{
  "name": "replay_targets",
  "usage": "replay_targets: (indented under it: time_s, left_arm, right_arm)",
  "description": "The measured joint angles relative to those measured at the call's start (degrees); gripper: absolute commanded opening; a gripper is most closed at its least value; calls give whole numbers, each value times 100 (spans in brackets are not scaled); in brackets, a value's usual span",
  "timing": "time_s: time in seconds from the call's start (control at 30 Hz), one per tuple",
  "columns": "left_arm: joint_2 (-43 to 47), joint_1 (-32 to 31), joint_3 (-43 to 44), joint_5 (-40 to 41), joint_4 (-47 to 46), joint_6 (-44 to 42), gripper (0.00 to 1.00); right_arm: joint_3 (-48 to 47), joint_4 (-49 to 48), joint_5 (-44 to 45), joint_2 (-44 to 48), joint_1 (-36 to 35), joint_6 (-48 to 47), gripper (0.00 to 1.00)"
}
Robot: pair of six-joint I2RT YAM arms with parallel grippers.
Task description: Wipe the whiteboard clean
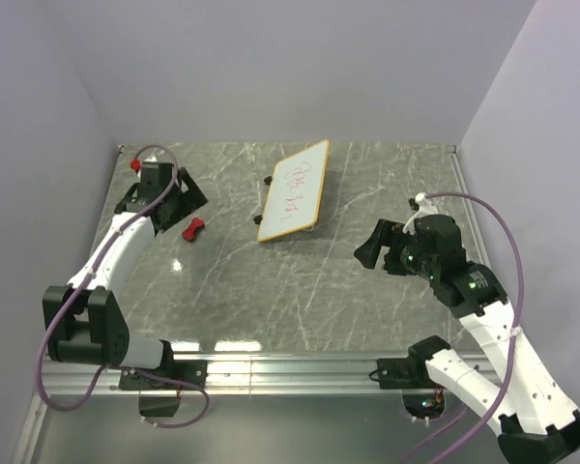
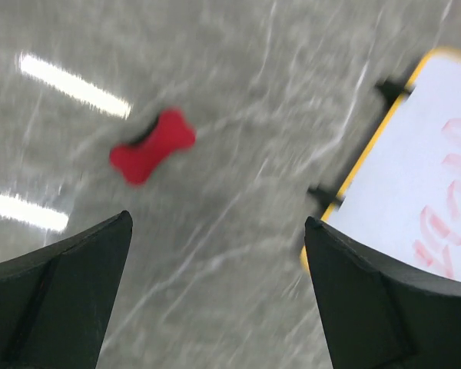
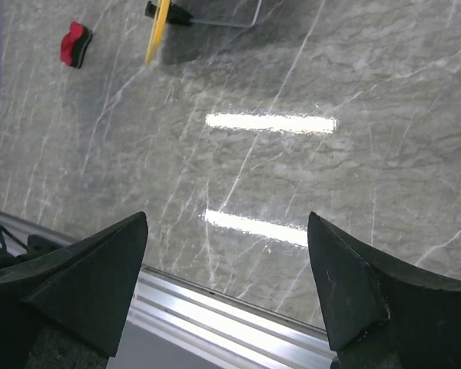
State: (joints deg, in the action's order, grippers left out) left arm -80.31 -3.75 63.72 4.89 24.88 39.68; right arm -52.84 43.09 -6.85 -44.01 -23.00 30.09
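My left gripper will next go down and turn its fingers to straddle the eraser block's narrow middle [image 1: 193, 229] [image 2: 153, 147], because the eraser block is on the tabletop below my gripper.
The whiteboard [image 1: 294, 190], white with a yellow-tan frame and red scribbles, lies at the table's far middle; its corner shows in the left wrist view [image 2: 415, 184] and its edge in the right wrist view [image 3: 158, 29]. The red-and-black eraser block [image 1: 193, 229] lies on the table left of the board, also in the left wrist view [image 2: 152, 144] and the right wrist view [image 3: 74, 44]. My left gripper [image 1: 174, 198] is open and empty, above the table just left of the eraser. My right gripper [image 1: 375, 249] is open and empty at the right, apart from the board.
The table is grey marble [image 1: 300, 290] with a metal rail [image 1: 300, 367] along its near edge, which also shows in the right wrist view [image 3: 215, 315]. Pale walls close in the left, back and right sides.
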Motion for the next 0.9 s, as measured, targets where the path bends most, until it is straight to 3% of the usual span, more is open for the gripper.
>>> replay_targets:
  time_s: [0.3, 0.7, 0.9]
  left_arm:
    - [162, -136, -229, 376, 1051, -562, 96]
    - [-1211, -260, -476, 610, 474, -1829, 95]
    - [-2063, -260, 101, 595, 210, -2378, 94]
  right_arm:
    - [55, 74, -103, 116, 0, -79, 91]
    - [48, 160, -131, -354, 0, -116, 90]
    - [48, 186, -52, -767, 0, -116, 90]
